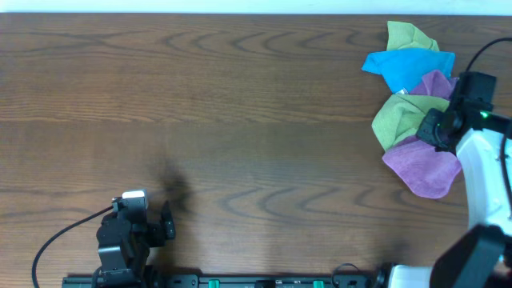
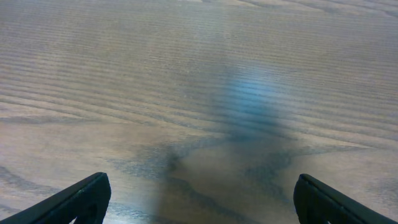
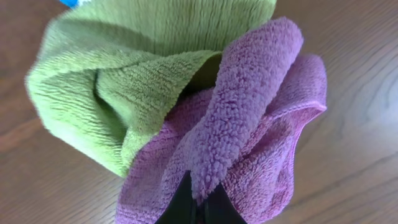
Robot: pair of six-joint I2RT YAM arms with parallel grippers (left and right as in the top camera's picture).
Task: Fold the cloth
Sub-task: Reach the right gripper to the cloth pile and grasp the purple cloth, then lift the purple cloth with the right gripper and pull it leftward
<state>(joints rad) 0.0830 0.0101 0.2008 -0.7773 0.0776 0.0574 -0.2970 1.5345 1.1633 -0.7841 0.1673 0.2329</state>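
Observation:
My right gripper is at the purple fold, which the green cloth (image 1: 398, 118) crowds here, so it needs to lift the fold and carry it to the left in the overhead view, onto open wood.
The lilac-purple cloth (image 1: 424, 168) lies crumpled at the right side of the table, touching a green cloth (image 1: 398, 118). My right gripper (image 1: 434, 128) is over their join. In the right wrist view its fingers (image 3: 199, 188) are shut on a raised fold of the purple cloth (image 3: 249, 99), with the green cloth (image 3: 118, 81) pressed against it on the left. A small white tag shows by the blue cloth. My left gripper (image 1: 168, 224) rests near the front left edge. In the left wrist view its fingers (image 2: 202, 199) are wide open over bare wood and empty.
Behind the gripped cloth is a bunch of cloths: a blue one (image 1: 404, 66), another green one (image 1: 408, 36) and a second purple one (image 1: 436, 82). The wooden table (image 1: 224, 120) spreads to the left. Cables run by both arm bases.

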